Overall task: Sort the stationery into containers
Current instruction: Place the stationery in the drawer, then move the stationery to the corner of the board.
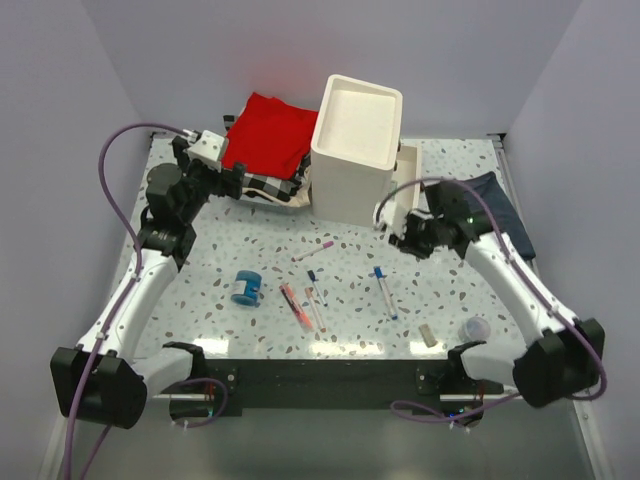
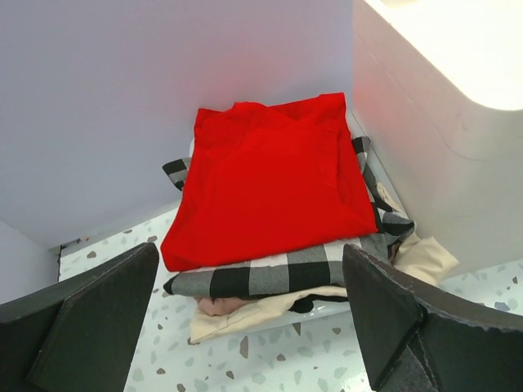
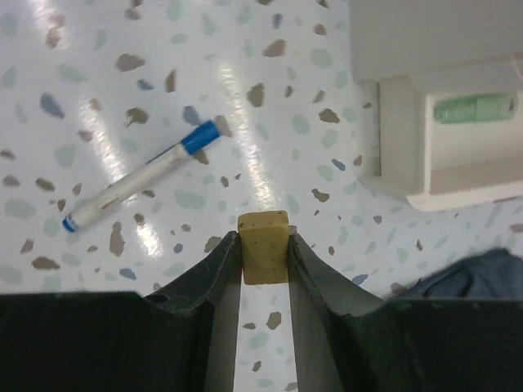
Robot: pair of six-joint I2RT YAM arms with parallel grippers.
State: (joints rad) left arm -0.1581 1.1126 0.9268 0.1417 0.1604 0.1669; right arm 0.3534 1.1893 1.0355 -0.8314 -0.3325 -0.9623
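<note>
I should next carry the beige eraser outward with my right gripper until it is over the pulled-out drawer, because there is room beside the green tube (image 3: 476, 108) to release it.
My right gripper (image 3: 265, 255) is shut on a beige eraser (image 3: 265, 229) and holds it above the speckled table, just in front of the tall white drawer unit (image 1: 355, 150). One drawer (image 3: 445, 139) is pulled out, with a green tube (image 3: 476, 108) in it. On the table lie a blue-capped pen (image 1: 384, 292), which also shows in the right wrist view (image 3: 139, 184), a pink-capped pen (image 1: 314, 250), an orange-red marker (image 1: 295, 307), a blue mug (image 1: 247, 287) and another eraser (image 1: 429, 334). My left gripper (image 2: 249, 249) is open and empty, facing the cloth stack.
A stack of red and checked folded cloths (image 2: 274, 192) lies left of the drawer unit. A dark blue-grey cloth (image 1: 500, 205) lies at the right edge. A translucent small cup (image 1: 476, 328) stands near the right arm's base.
</note>
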